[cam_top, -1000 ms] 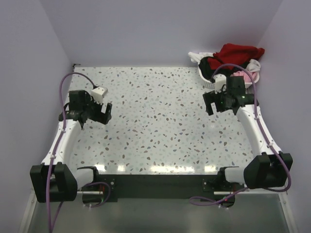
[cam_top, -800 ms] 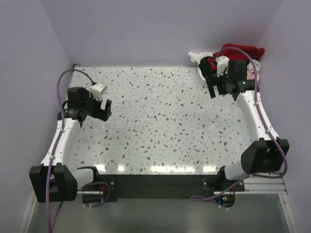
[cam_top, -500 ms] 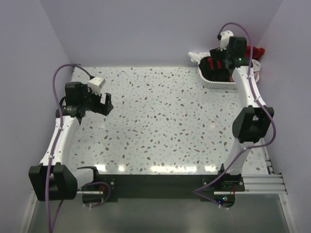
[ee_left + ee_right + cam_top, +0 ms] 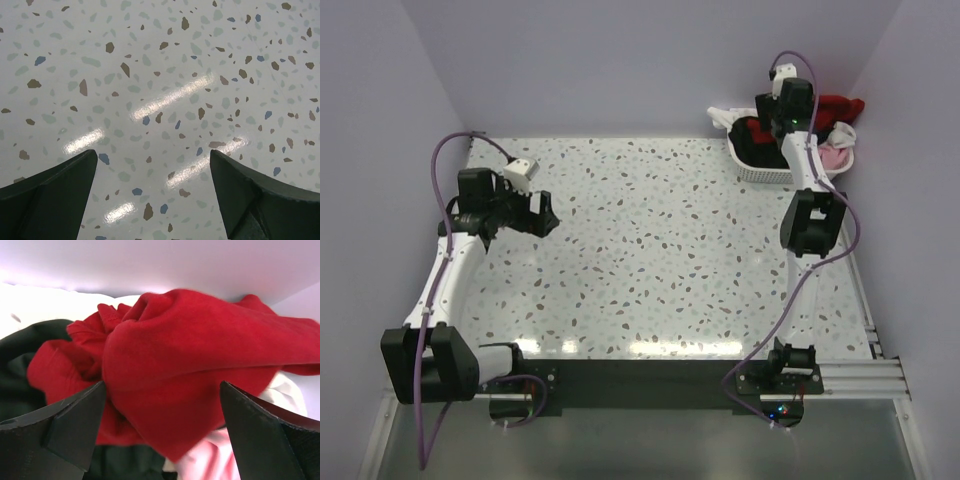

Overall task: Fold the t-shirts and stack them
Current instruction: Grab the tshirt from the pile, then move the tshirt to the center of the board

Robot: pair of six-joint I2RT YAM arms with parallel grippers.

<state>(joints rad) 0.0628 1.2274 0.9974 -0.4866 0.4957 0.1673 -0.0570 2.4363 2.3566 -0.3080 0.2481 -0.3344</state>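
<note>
The left gripper moves down and back to bare tabletop next, as that patch lies below it, farther back. It closes on the dark red t-shirt once spread there.
The t-shirts lie bunched in a white basket (image 4: 760,172) at the table's back right corner. A dark red one (image 4: 200,365) tops the heap (image 4: 835,106), with black cloth (image 4: 30,340), pink cloth (image 4: 200,462) and white cloth (image 4: 287,390) around it. My right gripper (image 4: 772,118) hangs just over the pile, jaws open to either side of the red bunch (image 4: 162,390). My left gripper (image 4: 546,214) hovers open above bare table at the left, nothing between its fingers (image 4: 152,160).
The speckled tabletop (image 4: 650,240) stretches between the arms. Purple walls close in on the left, back and right. The basket sits tight against the back right corner. Both arm bases stand on the dark rail (image 4: 640,375) at the near edge.
My right arm has stretched from the table's right side up and back to above the basket. My left gripper has shifted slightly right. Both stayed open.
</note>
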